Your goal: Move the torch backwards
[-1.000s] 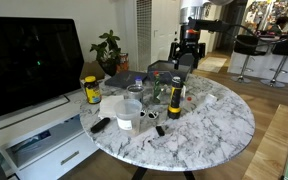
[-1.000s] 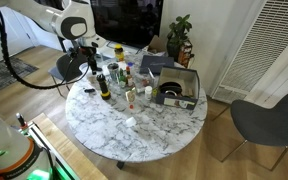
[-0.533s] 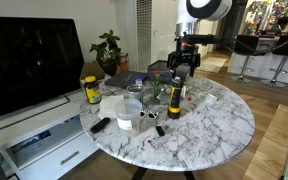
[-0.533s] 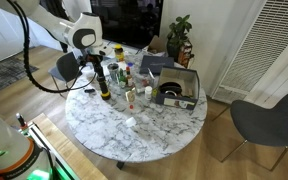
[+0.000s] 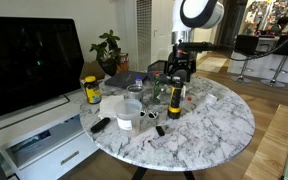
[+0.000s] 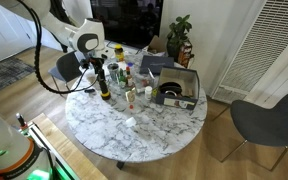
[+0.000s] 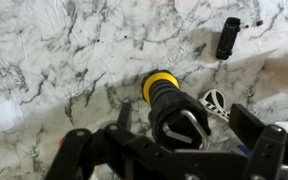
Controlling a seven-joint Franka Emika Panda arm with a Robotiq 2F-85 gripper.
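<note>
The torch's end with the cap [image 5: 177, 87] [image 7: 182, 124] is below my gripper, between the open fingers with room on each side. The gripper moves down around it and closes next.
The torch [image 7: 174, 110] is a slim dark cylinder with a yellow band. It stands upright on the marble table [image 5: 219, 115] and shows in both exterior views [image 5: 174, 101] [image 6: 104, 84]. In the wrist view I look down on its capped end with a metal loop. My gripper [image 7: 184, 128] is open. Its jaws stand on either side of the torch's top, with a gap on each side. In the exterior views the gripper [image 5: 180, 77] [image 6: 96, 72] hangs just above the torch's top.
A stout yellow jar with a yellow lid [image 5: 91, 90], a flat black remote [image 7: 228, 37] [image 5: 100, 125], a white cup [image 5: 127, 116] and small bottles crowd around the torch. An open box [image 6: 176, 88] sits further across the round table. A large screen [image 5: 29, 60] stands beside it.
The arm has come down and in towards the torch. The gripper now sits lower, over the torch's top. The torch has not moved.
</note>
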